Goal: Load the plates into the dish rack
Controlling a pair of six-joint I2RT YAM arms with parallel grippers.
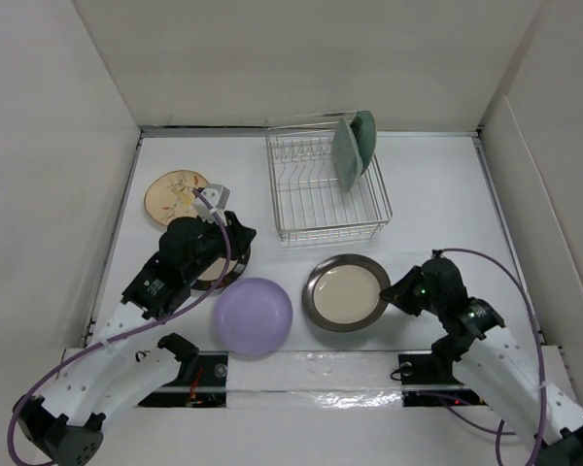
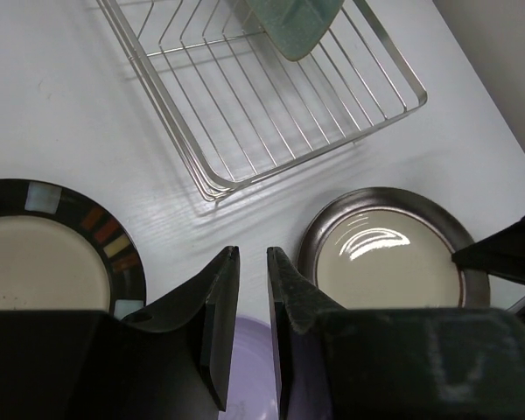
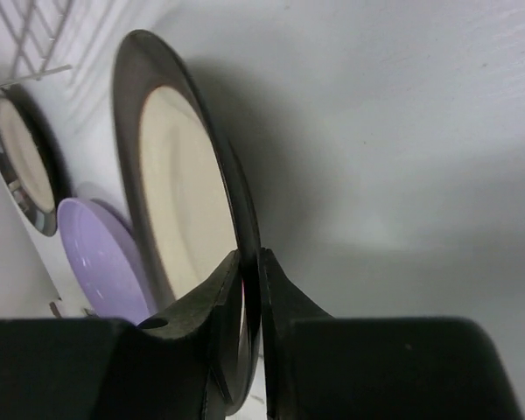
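Note:
My right gripper next lifts, swings outward, turns the plate upright and lowers to release it, as the empty slot beside the pale green tray (image 1: 348, 155) lies outward.
The dark metallic-rimmed plate (image 1: 347, 291) lies in front of the dish rack (image 1: 330, 233). My right gripper (image 1: 394, 294) is shut on its right rim; the wrist view shows the jaws (image 3: 250, 254) pinching the plate's edge (image 3: 184, 192). My left gripper (image 1: 235, 243) hovers with its jaws almost closed and nothing between them (image 2: 252, 252). It is above the gap between the cream plate with the dark brown rim (image 2: 35, 262) and the dish rack (image 1: 253, 316). The tan floral plate (image 1: 175, 194) lies at the far left. The pale green tray (image 1: 348, 155) and the pale green round plate (image 1: 365, 136) stand in the rack's right end.
White walls enclose the table on the left, back and right. The left arm covers most of the cream plate in the top view. The rack's left slots (image 2: 319, 144) hold nothing. The lavender plate (image 3: 101, 262) lies close to the metallic-rimmed plate's left side.

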